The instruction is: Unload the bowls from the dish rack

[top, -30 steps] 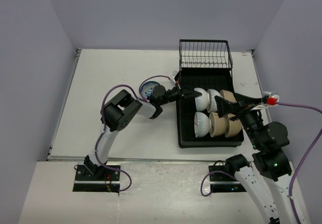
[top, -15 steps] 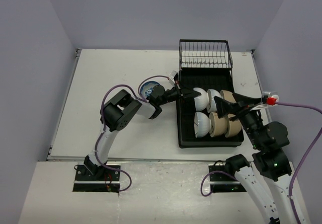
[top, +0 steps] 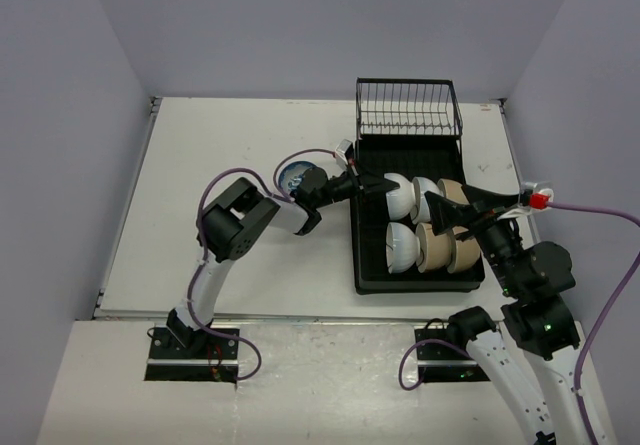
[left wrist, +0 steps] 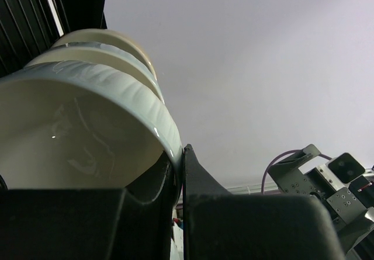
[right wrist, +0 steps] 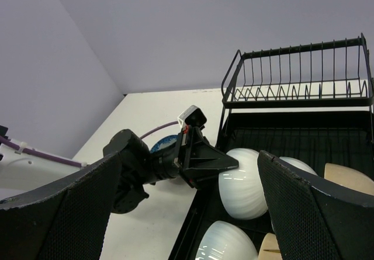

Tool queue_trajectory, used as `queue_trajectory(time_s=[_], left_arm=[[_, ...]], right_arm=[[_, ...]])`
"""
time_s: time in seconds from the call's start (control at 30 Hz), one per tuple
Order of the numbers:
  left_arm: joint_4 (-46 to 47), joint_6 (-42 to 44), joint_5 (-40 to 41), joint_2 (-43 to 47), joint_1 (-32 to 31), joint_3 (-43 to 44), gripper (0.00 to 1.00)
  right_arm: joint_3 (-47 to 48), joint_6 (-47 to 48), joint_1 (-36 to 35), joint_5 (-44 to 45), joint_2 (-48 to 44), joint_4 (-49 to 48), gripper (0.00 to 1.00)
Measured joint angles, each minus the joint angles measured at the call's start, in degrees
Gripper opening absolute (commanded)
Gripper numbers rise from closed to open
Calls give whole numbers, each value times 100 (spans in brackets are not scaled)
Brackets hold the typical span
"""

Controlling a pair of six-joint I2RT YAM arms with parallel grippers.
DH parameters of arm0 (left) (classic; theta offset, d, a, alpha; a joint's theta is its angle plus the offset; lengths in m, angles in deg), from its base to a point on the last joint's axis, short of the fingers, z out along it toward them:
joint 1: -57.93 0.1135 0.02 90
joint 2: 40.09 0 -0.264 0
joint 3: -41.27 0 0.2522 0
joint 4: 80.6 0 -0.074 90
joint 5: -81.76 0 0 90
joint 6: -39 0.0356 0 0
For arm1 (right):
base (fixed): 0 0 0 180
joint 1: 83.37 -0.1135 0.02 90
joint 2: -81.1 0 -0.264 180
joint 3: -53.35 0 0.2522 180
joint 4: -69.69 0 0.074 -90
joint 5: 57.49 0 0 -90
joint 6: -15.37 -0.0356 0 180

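Next, the left gripper rises, swings left in the top view to the bare tabletop past the blue-and-white bowl, then lowers and releases the white bowl.
The black dish rack holds two rows of bowls on edge. My left gripper is shut on the rim of the back-left white bowl. In the left wrist view the two fingers pinch that rim, with more bowls stacked behind. The right wrist view shows the same grasp on the white bowl. My right gripper is open and empty above the tan bowls. A blue-and-white bowl sits on the table left of the rack.
The rack's wire basket stands at the far end, also in the right wrist view. A front white bowl lies just below the held one. The left arm's purple cable loops over the table.
My left gripper has shifted very slightly at the white bowl's rim. The bowl stays in the rack. The right arm has not moved.
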State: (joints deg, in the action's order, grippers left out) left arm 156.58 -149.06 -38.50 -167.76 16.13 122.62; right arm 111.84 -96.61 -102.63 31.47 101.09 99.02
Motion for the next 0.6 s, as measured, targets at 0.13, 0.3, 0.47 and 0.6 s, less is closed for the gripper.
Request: queue_trajectory(time_s=[0.13,0.3,0.47,0.6], left_arm=[[-37,-7,-4,44,0,0,0],[-7,-13,11,264,61,-66,0],[17,-13,24,411,103,-85,0],[20,-11,22,485,105,-101,0]], right_arm=[[0,-2,0,2,0,0,99],[0,-2,0,0,0,0,99],[0,0,0,0,0,0,99],[0,-2,0,0,0,2,99]])
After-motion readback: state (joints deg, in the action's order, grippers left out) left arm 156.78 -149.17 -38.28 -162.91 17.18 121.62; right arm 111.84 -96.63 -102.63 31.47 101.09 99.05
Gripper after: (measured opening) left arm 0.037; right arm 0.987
